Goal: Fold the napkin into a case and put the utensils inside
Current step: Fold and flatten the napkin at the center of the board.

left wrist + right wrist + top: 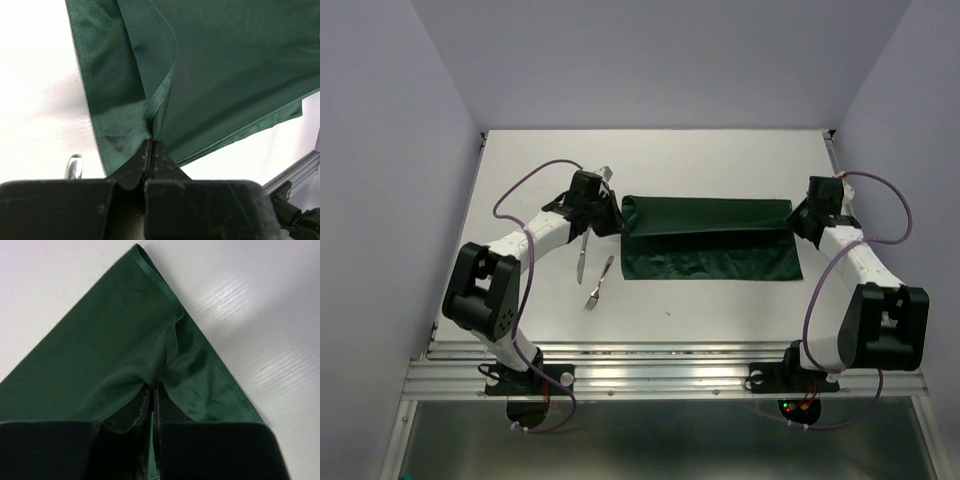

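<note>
The near part of the napkin is still uncovered, so the robot's right gripper will next move back toward the near corner of the napkin's lower layer [797, 276] and let go of the napkin's hem there.
The dark green napkin [710, 255] lies across the middle of the table, its far part folded over as a raised layer. My left gripper [617, 217] is shut on the napkin's left end, where a fold of the napkin [225, 75] is pinched at my left gripper [151, 144]. My right gripper [794, 222] is shut on the right end, with the hem of the napkin [100, 350] pulled into my right gripper [155, 387]. The knife [581, 258] and the fork [598, 283] lie on the table left of the napkin. A silver utensil tip [75, 166] shows beside the cloth.
The white table [720, 160] is walled at the back and on both sides. A metal rail [660, 365] runs along its near edge, by the arm bases. Purple cables loop over both arms.
</note>
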Available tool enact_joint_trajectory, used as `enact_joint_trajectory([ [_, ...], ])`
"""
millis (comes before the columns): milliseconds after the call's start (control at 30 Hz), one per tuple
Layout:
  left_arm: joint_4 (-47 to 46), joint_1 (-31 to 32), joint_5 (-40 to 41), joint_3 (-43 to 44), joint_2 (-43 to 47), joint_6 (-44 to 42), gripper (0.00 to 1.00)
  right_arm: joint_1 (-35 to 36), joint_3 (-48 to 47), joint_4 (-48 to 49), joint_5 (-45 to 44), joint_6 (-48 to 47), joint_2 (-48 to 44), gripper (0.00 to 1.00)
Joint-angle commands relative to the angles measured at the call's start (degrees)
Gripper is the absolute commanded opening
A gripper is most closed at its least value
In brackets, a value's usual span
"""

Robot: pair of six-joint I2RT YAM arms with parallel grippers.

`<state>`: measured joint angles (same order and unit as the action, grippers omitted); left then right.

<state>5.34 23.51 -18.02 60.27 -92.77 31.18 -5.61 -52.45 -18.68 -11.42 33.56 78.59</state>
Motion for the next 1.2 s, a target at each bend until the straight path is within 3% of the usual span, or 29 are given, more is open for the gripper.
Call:
enact_joint_trajectory([
  [0,-1.56,-0.48,2.2,-2.34,3.91,-1.03,0.0,-1.25,1.9,1.54,-3.61,-0.6,-2.3,0.01],
  [833,2.83,2.77,4.31,-1.12,14.28,1.16,0.0,-1.25,4.9,-2.06,-6.77,1.59,-10.56,0.01],
  [1167,1.78,5.49,4.92,-8.67,17.01,4.06,0.0,-1.25,11.04,-4.26,-7.65,4.05,-14.95,0.01],
])
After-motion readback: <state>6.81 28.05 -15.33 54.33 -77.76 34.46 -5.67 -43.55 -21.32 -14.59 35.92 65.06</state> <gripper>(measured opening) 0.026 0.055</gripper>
